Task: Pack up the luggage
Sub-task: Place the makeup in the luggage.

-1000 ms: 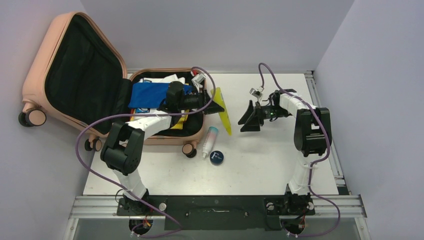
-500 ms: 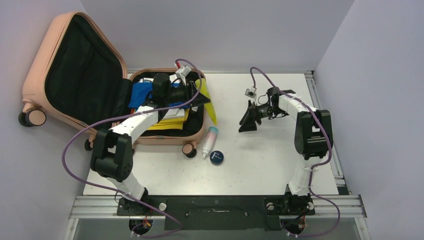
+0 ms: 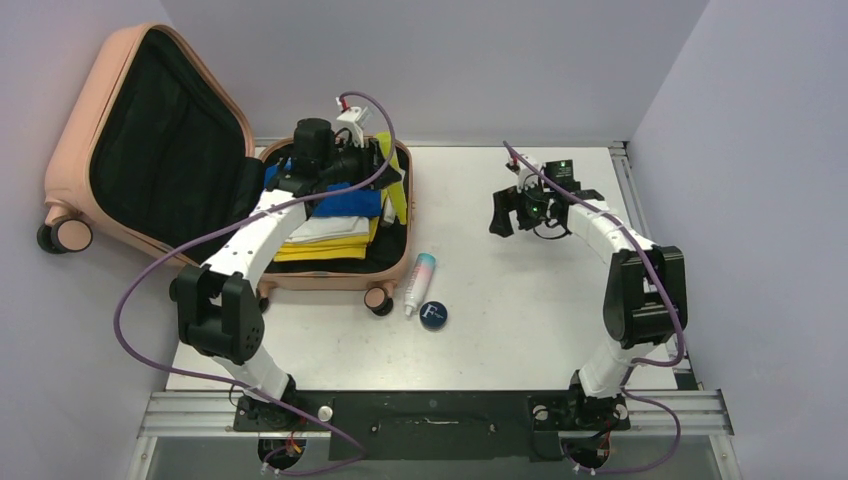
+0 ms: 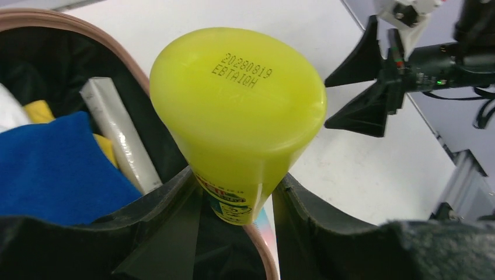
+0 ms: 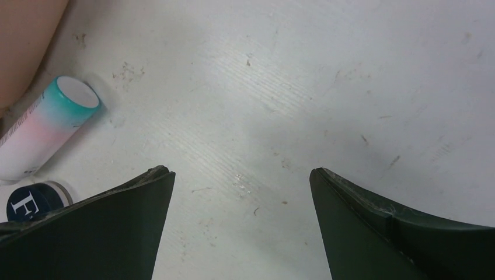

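Observation:
The robot's left gripper next needs to go down into the dark gap between the clothes and the luggage's rim (image 3: 395,236) and let go of the yellow tube, since that open gap is below the gripper.
The salmon-pink luggage (image 3: 80,120) lies open at the back left, its lid propped up and its lower half (image 3: 340,278) holding folded blue, white and yellow clothes. My left gripper (image 3: 378,165) hangs over that half's right rim, shut on a yellow tube (image 3: 398,195). In the left wrist view the yellow tube (image 4: 239,111) fills the middle, pinched near its narrow end by the left gripper (image 4: 233,192), above the luggage rim (image 4: 87,29). My right gripper (image 3: 505,212) is open over bare table, and the right wrist view shows this right gripper (image 5: 242,172) with nothing between its fingers.
A pastel pink-and-teal bottle (image 3: 420,280) lies on the table by the luggage's front right wheel, with a dark round jar (image 3: 433,316) just in front of it. Both also show in the right wrist view, bottle (image 5: 46,125) and jar (image 5: 29,201). Grey walls enclose the table.
My left gripper has carried the yellow tube left and back, from above the table to over the luggage's right rim. The right gripper has drawn back a little and turned.

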{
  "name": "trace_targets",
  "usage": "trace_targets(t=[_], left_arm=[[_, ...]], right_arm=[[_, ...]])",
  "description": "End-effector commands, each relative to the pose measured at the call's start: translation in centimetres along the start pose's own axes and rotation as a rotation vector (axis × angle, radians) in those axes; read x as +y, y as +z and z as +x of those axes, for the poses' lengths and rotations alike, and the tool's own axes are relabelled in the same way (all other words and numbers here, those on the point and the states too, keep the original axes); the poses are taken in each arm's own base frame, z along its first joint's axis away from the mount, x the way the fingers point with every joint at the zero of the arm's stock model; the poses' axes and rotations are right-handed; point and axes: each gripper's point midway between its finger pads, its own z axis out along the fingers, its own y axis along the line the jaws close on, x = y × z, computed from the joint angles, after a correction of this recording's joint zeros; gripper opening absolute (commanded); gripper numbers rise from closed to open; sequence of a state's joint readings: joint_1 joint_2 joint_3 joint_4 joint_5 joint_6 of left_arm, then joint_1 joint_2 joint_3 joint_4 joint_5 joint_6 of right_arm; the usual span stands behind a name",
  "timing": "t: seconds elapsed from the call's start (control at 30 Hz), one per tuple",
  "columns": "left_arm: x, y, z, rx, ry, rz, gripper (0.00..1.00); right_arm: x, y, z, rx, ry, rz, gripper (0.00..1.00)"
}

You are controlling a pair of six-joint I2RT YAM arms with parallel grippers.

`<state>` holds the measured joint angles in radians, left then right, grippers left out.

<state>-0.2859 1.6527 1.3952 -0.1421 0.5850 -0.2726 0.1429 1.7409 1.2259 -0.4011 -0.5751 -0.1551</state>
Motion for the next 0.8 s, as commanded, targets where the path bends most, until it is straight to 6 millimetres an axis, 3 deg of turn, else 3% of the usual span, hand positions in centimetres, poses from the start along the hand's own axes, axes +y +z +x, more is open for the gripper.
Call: trace_targets(t=[0.0, 0.07, 0.23, 0.37, 0.53, 0.77], left_arm=[[0.3, -2.7, -3.8, -0.015, 0.118, -0.147, 0.0], [1.1, -2.8, -4.3, 0.027, 0.134, -0.215, 0.0], [3.4, -2.0, -2.3, 0.184, 0.132, -0.294, 0.0], [4.5, -0.7, 1.1, 0.359, 0.097, -0.307, 0.0], [5.6, 0.8, 3.3, 0.495, 0.089, -0.324, 0.0], [5.2, 2.9, 3.6, 0.503, 0.042, -0.251, 0.0]], right_arm=[[-0.7, -1.8, -3.7, -0.125, -0.036, 0.089, 0.9], [-0.7, -1.8, -3.6, -0.124, -0.033, 0.084, 0.9], [-0.7, -1.4, -3.2, -0.115, -0.021, 0.069, 0.9], [-0.7, -1.5, -3.1, -0.116, -0.015, 0.061, 0.9], [-0.8, -1.6, -3.1, -0.119, -0.006, 0.056, 0.9], [-1.1, -1.8, -3.0, -0.128, 0.005, 0.056, 0.9]])
